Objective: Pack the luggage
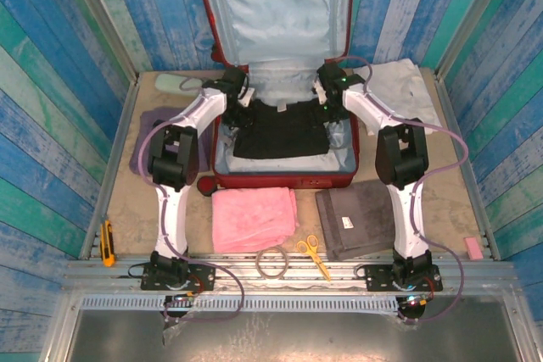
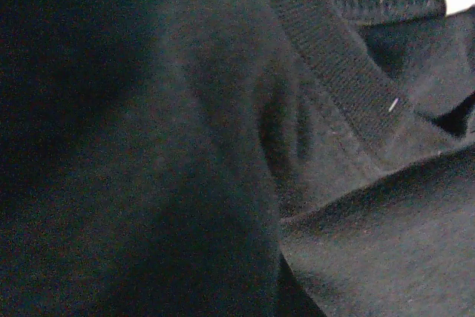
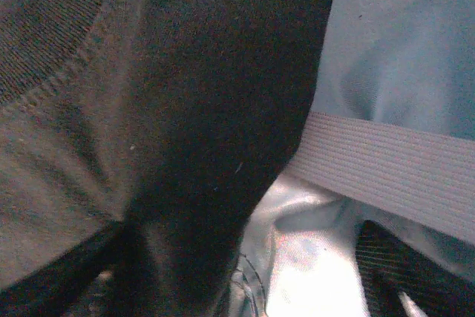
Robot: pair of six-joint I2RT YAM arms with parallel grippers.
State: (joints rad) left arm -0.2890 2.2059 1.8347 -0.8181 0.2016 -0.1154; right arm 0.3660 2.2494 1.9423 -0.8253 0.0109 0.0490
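Note:
My right gripper should next rise out of the suitcase and come down onto the near right edge [image 1: 428, 119] of the pale cloth, which lies across the red rim from it.
The luggage [image 1: 280, 179], a red hard-shell suitcase, lies open at the table's middle with its lid upright at the back. A black garment [image 1: 282, 131] lies spread in its lower half on the pale blue lining. My left gripper [image 1: 241, 112] is down at the garment's back left corner and my right gripper [image 1: 326, 110] at its back right corner. In the left wrist view the black garment [image 2: 223, 146] and its ribbed collar [image 2: 326, 57] press close to the lens and hide the fingers. In the right wrist view the black garment [image 3: 185, 109] lies beside the lining [image 3: 401, 42] and a grey strap [image 3: 386, 168].
In front of the suitcase lie a pink towel [image 1: 252, 218], a grey towel [image 1: 356, 222], yellow scissors [image 1: 314, 253] and a tape ring [image 1: 272, 262]. A yellow knife [image 1: 108, 243] lies front left, a purple cloth [image 1: 148, 137] left, a pale cloth [image 1: 399, 86] back right.

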